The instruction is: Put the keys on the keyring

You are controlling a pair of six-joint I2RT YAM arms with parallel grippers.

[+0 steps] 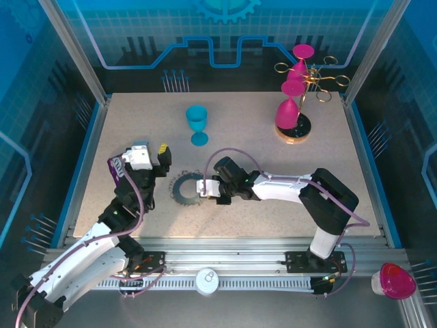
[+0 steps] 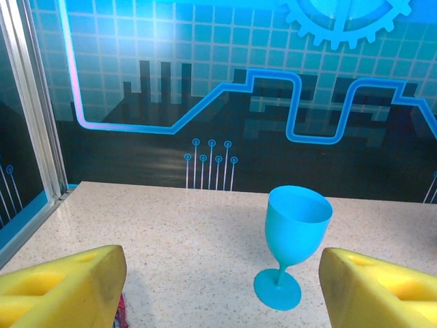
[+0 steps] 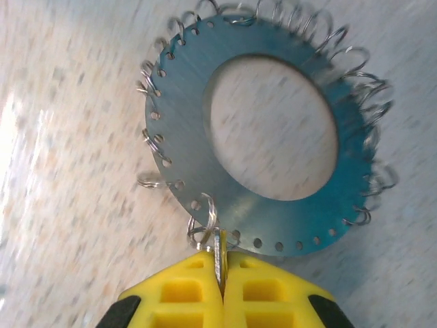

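My right gripper draws away from the keyring's hole next, low over the table beside the keyring's rim, and releases. The small ring (image 3: 218, 244) at the key's head is linked through the split ring (image 3: 205, 222).
The keyring (image 1: 184, 186) lies flat mid-table, a dark grey disc (image 3: 179, 130) with a wide hole and small wire loops around its rim. At its near edge my right gripper (image 1: 205, 188) (image 3: 220, 263) is shut on a thin metal key (image 3: 218, 254), seen edge-on between the yellow fingers. The small ring at the key's head is linked through a small split ring (image 3: 205, 222) on the disc's rim. Beside the key is a second, brass-coloured one, also seen edge-on. My left gripper (image 1: 162, 158) (image 2: 222, 290) stands open and holds nothing, to the left of the keyring, and faces the blue goblet.
A blue goblet (image 1: 197, 123) (image 2: 295, 232) stands upright behind the keyring. At the back right a gold rack (image 1: 321, 82) holds pink goblets (image 1: 290, 102). Off the table at the front right sits a pink cup (image 1: 395, 280), and a white round object (image 1: 207, 280) lies on the front rail.
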